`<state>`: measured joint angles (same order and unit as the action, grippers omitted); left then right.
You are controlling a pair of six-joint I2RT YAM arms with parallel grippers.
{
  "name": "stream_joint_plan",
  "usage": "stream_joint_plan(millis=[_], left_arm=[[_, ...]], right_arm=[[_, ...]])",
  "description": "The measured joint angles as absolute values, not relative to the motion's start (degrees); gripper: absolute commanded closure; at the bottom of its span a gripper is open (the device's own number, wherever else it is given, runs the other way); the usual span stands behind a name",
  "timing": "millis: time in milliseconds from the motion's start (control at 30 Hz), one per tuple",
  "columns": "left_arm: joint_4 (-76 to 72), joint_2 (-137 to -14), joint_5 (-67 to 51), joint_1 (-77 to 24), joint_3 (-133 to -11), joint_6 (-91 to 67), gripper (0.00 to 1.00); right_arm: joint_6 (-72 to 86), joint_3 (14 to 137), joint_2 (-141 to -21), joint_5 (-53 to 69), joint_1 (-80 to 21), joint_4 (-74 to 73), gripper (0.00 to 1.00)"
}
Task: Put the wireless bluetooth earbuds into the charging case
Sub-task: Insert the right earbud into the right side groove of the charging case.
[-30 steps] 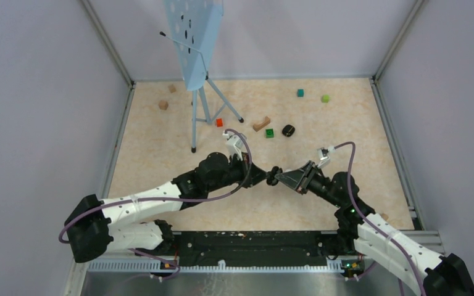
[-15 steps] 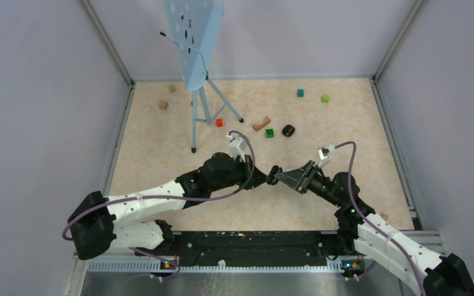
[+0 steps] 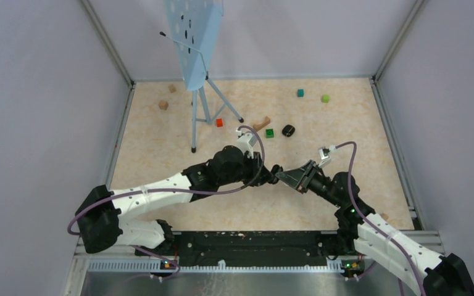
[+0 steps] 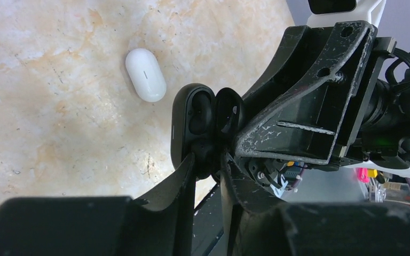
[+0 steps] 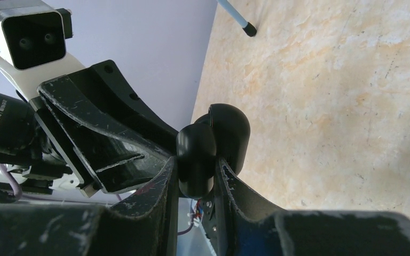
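My right gripper should next move outward and down to release the case on the bare tabletop short of the green cube (image 3: 279, 156), as that spot is clear.
My right gripper (image 3: 280, 175) is shut on an open black charging case (image 5: 195, 154) and holds it above the table's middle. The case's lid (image 5: 229, 133) stands hinged open behind it. In the left wrist view the case (image 4: 184, 120) shows its dark hollow. My left gripper (image 4: 208, 159) is shut on a small black earbud (image 4: 207, 152) and presses it against the case's lower end. The two grippers meet tip to tip (image 3: 270, 172). A white capsule-shaped piece (image 4: 146, 74) lies on the table just beyond the case.
A blue music stand (image 3: 194, 43) on a tripod stands at the back left. Near it lie a red cube (image 3: 219, 122), a wooden arch (image 3: 260, 124), a green cube (image 3: 270, 132) and a glossy black rounded thing (image 3: 288, 130). More small blocks sit along the back edge.
My left arm has come down a little, keeping its gripper at the case. The right arm has stayed still with the case.
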<state>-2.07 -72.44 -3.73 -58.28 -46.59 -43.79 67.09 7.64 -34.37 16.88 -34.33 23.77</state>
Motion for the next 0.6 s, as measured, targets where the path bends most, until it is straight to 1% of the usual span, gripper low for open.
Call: stream_joint_plan(millis=[300, 600], left_arm=[[1.50, -71.72, -3.38, -58.89, -47.64, -41.82, 0.67], [4.49, -71.07, -2.87, -58.98, -48.10, -39.35, 0.55]], right_arm=[[67.11, 7.64, -34.37, 17.06, -34.35, 23.68, 1.00], [67.20, 7.64, -34.30, 17.39, -34.35, 24.29, 1.00]])
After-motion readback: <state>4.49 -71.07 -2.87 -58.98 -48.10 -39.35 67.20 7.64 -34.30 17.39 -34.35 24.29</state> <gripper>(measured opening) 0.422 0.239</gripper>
